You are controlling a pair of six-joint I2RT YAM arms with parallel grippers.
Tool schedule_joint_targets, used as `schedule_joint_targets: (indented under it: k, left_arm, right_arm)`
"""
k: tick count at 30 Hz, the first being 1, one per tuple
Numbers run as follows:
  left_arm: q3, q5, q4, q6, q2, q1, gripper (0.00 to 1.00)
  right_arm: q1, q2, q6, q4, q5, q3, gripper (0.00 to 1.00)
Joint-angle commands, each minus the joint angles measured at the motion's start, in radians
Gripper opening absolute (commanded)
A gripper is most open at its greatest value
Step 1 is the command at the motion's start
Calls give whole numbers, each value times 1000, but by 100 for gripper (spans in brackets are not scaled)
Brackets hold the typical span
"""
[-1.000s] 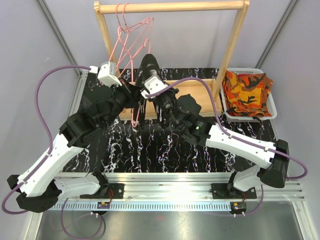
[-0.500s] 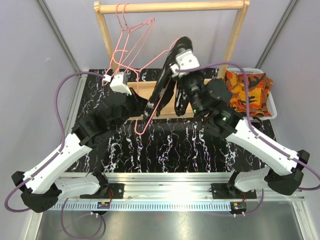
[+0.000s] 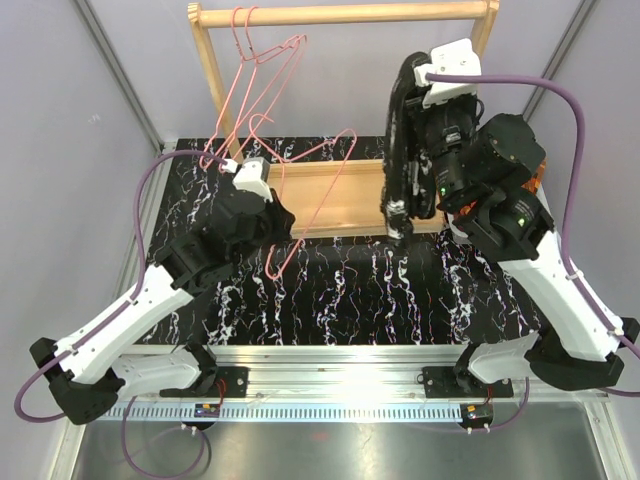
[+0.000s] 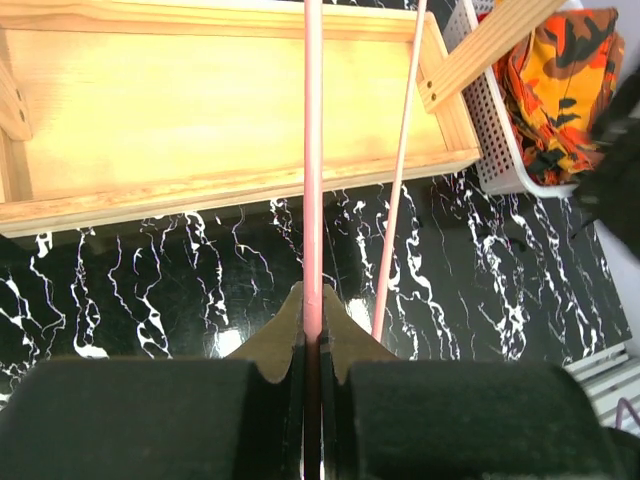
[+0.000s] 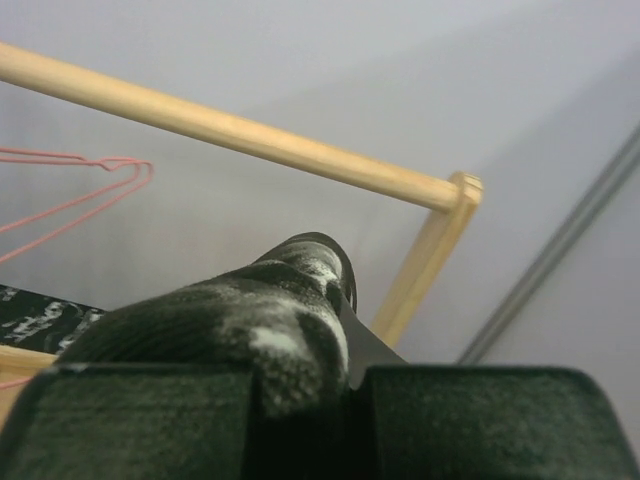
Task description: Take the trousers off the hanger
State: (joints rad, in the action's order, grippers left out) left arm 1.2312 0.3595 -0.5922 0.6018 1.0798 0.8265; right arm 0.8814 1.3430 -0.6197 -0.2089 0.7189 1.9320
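Observation:
The trousers' hanger is bare, so the robot's right gripper will next move down and to the right in the top view over the white basket and release the trousers.
My left gripper (image 3: 272,213) is shut on a sloping shoulder wire of a pink hanger (image 3: 330,160) and holds it bare over the wooden rack base. In the left wrist view the wire (image 4: 313,150) runs straight between the shut left gripper (image 4: 313,305). My right gripper (image 3: 408,78) is raised high at the right and shut on the black, white-speckled trousers (image 3: 398,160), which hang free of the hanger; they also show in the right wrist view (image 5: 250,320), pinched in the gripper (image 5: 350,372). The camouflage trousers (image 4: 560,90) lie in a white basket.
A wooden rack has a top rail (image 3: 340,14), a right post (image 3: 465,90) and a base tray (image 3: 330,200). More pink hangers (image 3: 262,55) hang at the rail's left. The white basket (image 4: 490,140) stands at the right, behind my right arm. The table is black marble.
My right gripper has lifted the black speckled trousers up and to the right, off the hanger. My left gripper has kept hold of the hanger, which is now bare.

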Motion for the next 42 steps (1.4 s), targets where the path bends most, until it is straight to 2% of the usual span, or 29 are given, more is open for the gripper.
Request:
schedule_joint_targets:
  k: [1, 5, 6, 7, 12, 14, 18, 22, 26, 30, 35, 38, 42]
  left_arm:
    - [-19, -56, 40, -53, -23, -3, 0]
    - [-32, -71, 19, -77, -63, -3, 0]
    - [-32, -74, 5, -89, -76, -3, 0]
    - [-27, -76, -4, -94, -81, -3, 0]
    - [-21, -91, -44, -128, -115, -3, 0]
    - [-30, -96, -49, -132, -135, -3, 0]
    - [-56, -96, -49, -149, -164, -3, 0]
    - [-90, -117, -35, -154, -185, -3, 0]
    - [-136, -152, -11, -152, -208, -3, 0]
    - [-182, -208, 20, -136, -234, -3, 0]
    - [-249, -286, 77, -119, -261, -3, 0]
    - [-282, -316, 98, -114, -284, -3, 0]
    - [-300, -350, 115, -111, -304, -1, 0]
  right_arm:
    - [-15, -1, -80, 26, 137, 61, 0]
    - [-44, -71, -219, 138, 252, -92, 0]
    - [-59, -85, -251, 235, 275, -176, 0]
    - [-102, -99, -276, 267, 319, -212, 0]
    - [-263, -191, -307, 325, 352, -390, 0]
    - [-361, -215, -301, 322, 347, -447, 0]
    - [-528, -231, -192, 174, 274, -476, 0]
    - [-645, -223, -179, 198, 260, -510, 0]
    - [-757, -194, -247, 345, 254, -563, 0]
    - [-821, -118, -336, 563, 274, -591, 0]
    - [-857, -15, -584, 901, 266, -683, 0]
    - [-872, 16, -646, 988, 248, -725, 0]
    - [-874, 47, -657, 1013, 215, -772, 0]
